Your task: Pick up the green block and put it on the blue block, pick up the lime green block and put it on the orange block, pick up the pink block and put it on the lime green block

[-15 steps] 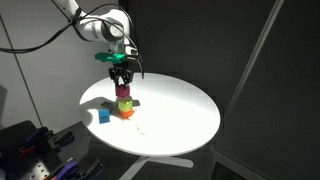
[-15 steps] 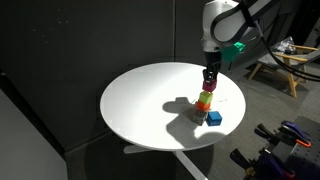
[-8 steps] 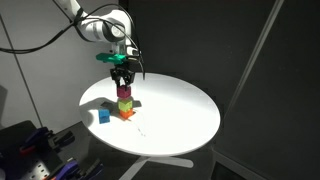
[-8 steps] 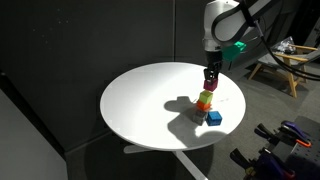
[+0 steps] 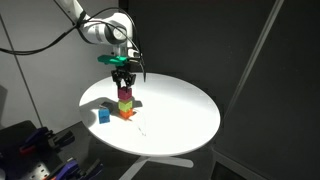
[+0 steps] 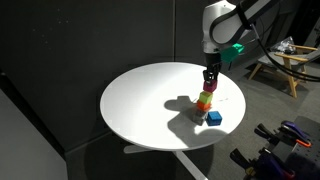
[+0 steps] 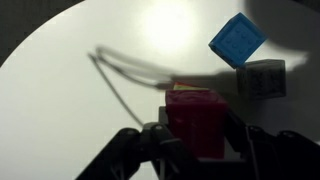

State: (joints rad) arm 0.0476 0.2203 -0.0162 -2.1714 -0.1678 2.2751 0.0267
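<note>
My gripper should go down slightly next, set the pink block on the lime green block and let go of it, because the lime green block is directly below my gripper.
A stack of three cubes stands on the round white table in both exterior views: the orange block (image 5: pixel 127 113) at the bottom, the lime green block (image 5: pixel 125 103) on it, the pink block (image 5: pixel 124 94) on top. My gripper (image 5: pixel 122 80) comes straight down over the stack, its fingers on either side of the pink block (image 7: pixel 195 120), shut on it. In the wrist view my gripper (image 7: pixel 195 142) hides most of the stack. The blue block (image 5: pixel 103 115) (image 7: pixel 238 40) lies beside the stack. A pale greyish cube (image 7: pixel 262 78) lies next to it. No clearly green block shows other than the lime green one in the stack.
The white table (image 5: pixel 180 110) is small and round, with its edge close to the blocks on one side (image 6: pixel 225 135). The thin dark shadow of a cable (image 7: pixel 120 85) lies on the tabletop. Dark curtains stand behind, and equipment sits on the floor (image 6: pixel 285 140).
</note>
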